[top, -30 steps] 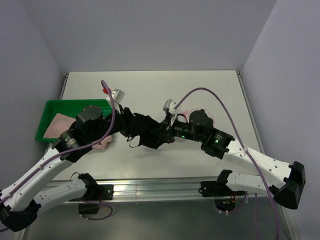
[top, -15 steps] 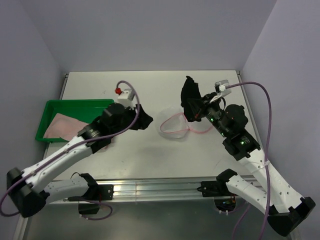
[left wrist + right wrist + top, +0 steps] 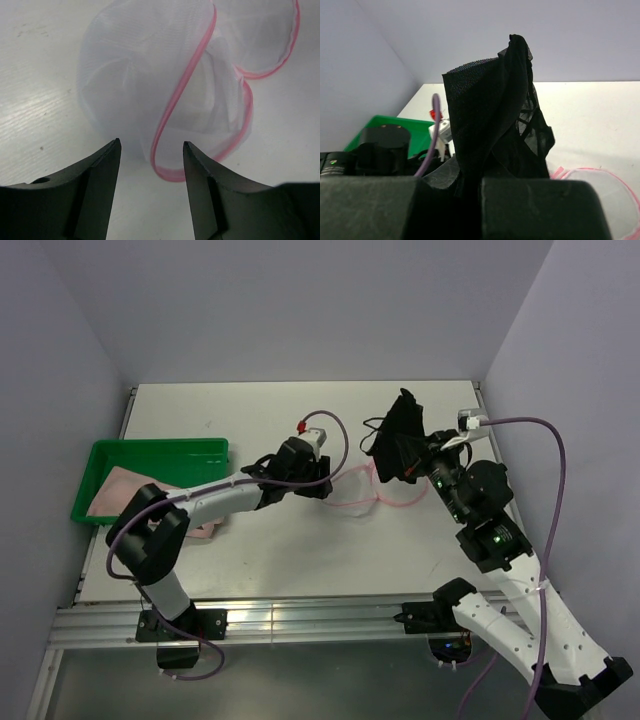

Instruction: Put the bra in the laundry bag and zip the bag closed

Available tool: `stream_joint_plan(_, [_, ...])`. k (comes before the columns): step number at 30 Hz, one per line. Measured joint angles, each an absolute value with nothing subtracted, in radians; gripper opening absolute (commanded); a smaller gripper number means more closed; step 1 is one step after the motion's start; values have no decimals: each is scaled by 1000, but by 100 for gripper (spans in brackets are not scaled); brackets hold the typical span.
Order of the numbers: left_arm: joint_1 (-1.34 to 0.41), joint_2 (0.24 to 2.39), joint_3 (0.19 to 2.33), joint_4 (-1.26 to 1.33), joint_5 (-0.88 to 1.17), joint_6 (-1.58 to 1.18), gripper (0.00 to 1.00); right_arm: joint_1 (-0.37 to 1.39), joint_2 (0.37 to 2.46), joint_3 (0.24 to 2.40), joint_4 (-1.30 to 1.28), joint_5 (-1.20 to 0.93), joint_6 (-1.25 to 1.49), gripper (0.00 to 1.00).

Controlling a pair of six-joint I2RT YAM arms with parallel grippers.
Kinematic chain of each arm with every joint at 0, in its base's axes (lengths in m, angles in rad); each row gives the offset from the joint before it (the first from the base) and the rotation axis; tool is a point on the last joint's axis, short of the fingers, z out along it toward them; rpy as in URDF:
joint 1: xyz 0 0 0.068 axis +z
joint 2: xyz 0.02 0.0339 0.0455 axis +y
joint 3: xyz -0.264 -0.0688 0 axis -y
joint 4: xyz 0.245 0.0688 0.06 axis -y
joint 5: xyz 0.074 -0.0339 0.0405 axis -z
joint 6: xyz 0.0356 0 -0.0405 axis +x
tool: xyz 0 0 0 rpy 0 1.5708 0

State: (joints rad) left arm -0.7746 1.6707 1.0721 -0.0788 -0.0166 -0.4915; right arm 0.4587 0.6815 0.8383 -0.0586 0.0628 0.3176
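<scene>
My left gripper eases slightly further toward the bag's middle next and closes on the raised pink trim, since that fold runs between my open fingers.
The laundry bag (image 3: 362, 492) lies flat and open mid-table, white mesh with pink trim. The left wrist view shows it (image 3: 150, 80) just ahead of my fingers, its pink rim between the tips. My left gripper (image 3: 322, 483) (image 3: 151, 150) is open and empty, low at the bag's left edge. My right gripper (image 3: 412, 466) (image 3: 480, 185) is shut on the black bra (image 3: 400, 435) (image 3: 490, 110) and holds it in the air above the bag's right part. A piece of the bag (image 3: 600, 192) shows below the bra.
A green plastic tray (image 3: 150, 447) stands at the left with a pink cloth (image 3: 120, 488) in it. Another pale pink cloth (image 3: 205, 530) lies beside the tray under the left arm. Grey walls close the table at the back and sides.
One second ago both grippers were together at the centre on the bra. The right gripper carried it up and right; the left gripper reached right to the bag's edge.
</scene>
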Motion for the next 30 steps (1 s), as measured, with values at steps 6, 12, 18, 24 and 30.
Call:
stream_joint_plan(6, [-773,1766,1139,-60,22,-464,41,457,678,800,-52,39,327,0])
stream_joint_plan(12, [-766,1790,1152,-28,20,-461,0,455,677,744,-40,-9,342,0])
stream_joint_plan(18, [-758,1777,1126,44,32,-491,0,455,697,665,27,-84,348,0])
stream_joint_plan(24, [-748,1691,1059,105,93,-546,0,453,762,634,101,-186,344,0])
stream_joint_plan(30, [-721,1654,1046,175,159,-604,0,453,804,619,159,-268,345,0])
